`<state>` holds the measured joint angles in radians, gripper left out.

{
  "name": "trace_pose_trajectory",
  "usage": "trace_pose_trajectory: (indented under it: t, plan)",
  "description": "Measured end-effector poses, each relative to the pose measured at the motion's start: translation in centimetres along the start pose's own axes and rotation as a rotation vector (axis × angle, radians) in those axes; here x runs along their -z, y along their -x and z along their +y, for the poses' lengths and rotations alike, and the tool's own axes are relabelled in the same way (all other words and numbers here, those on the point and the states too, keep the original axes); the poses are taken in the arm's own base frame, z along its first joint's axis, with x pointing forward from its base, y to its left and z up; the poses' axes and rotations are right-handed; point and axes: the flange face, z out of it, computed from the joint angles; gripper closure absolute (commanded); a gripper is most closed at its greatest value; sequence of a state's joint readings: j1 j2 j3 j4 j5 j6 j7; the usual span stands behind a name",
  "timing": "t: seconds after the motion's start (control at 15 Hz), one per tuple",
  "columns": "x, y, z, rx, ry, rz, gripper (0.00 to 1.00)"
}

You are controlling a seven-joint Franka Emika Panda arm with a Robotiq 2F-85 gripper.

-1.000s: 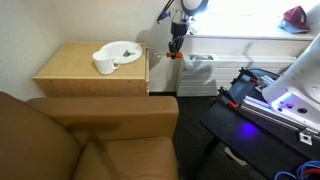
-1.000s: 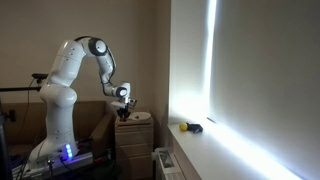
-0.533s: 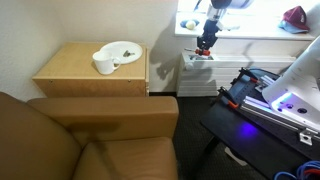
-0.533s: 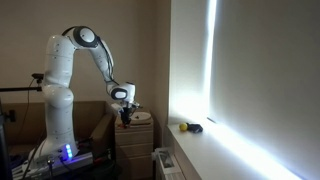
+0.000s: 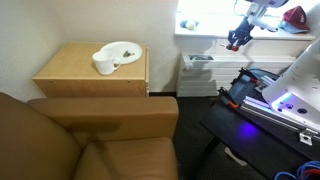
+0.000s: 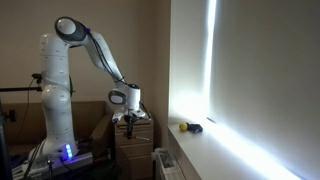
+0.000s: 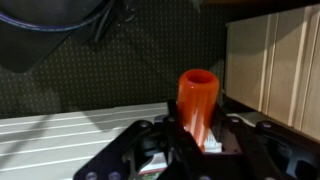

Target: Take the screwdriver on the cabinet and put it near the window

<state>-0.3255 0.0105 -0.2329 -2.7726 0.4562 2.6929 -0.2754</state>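
My gripper moves up toward the window next, over the sill beside the yellow object, then lowers to release the screwdriver where white surface lies bare.
My gripper point(image 5: 235, 41) is shut on the screwdriver point(image 5: 233, 45), whose orange-red handle shows below the fingers. It hangs in the air past the white slatted radiator point(image 5: 199, 68), just under the window sill point(image 5: 205, 33). In the wrist view the orange handle point(image 7: 197, 98) stands upright between the dark fingers point(image 7: 195, 138). The tan cabinet point(image 5: 75, 72) is far off to the side and holds a white dish point(image 5: 121, 50) and a white cup point(image 5: 103, 64). In an exterior view the gripper point(image 6: 128, 118) is beside the cabinet point(image 6: 135, 135), short of the bright window point(image 6: 212, 60).
A brown armchair point(image 5: 90, 135) fills the foreground. A dark stand with a blue light point(image 5: 275, 100) is close below the gripper. A small yellow and black object point(image 6: 189, 127) lies on the sill point(image 6: 215, 150). A red object point(image 5: 295, 15) sits on the sill.
The gripper has carried the screwdriver away from the cabinet, across the radiator and along under the window sill. The arm has drawn in.
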Motion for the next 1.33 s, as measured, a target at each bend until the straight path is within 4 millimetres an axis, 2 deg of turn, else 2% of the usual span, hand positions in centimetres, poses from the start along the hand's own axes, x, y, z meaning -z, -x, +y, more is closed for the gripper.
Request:
trace_pose_trajectory:
  t: [0.07,0.2,0.27,0.33,0.53,0.67,0.73,0.87,0.93,1.07,1.13,1.27,1.33]
  plan:
    - [1.2,-0.4,1.7,-0.053,-0.021,0.017,0.67]
    - [3.3,-0.6,2.9,-0.096,-0.06,0.039,0.67]
    - [3.8,-0.6,2.7,-0.101,-0.069,0.046,0.67]
    - [4.0,-0.6,2.5,-0.103,-0.072,0.05,0.92]
    - [3.8,-0.9,1.7,-0.096,-0.051,0.087,0.92]
    - [3.4,-2.2,-0.4,-0.146,-0.026,0.178,0.92]
    - [3.4,-3.4,-1.5,-0.182,-0.022,0.22,0.92]
    - [4.1,-7.3,-3.2,-0.268,-0.018,0.293,0.92]
    - [4.6,-9.6,-3.5,-0.32,-0.014,0.318,0.92]
    - [5.6,-13.9,-2.6,-0.429,0.01,0.347,0.92]
    - [6.1,-15.9,-1.7,-0.489,0.024,0.341,0.67]
    - [7.7,-19.2,-0.8,-0.579,0.03,0.318,0.67]
    - [8.2,-20.1,-0.8,-0.594,0.028,0.317,0.92]
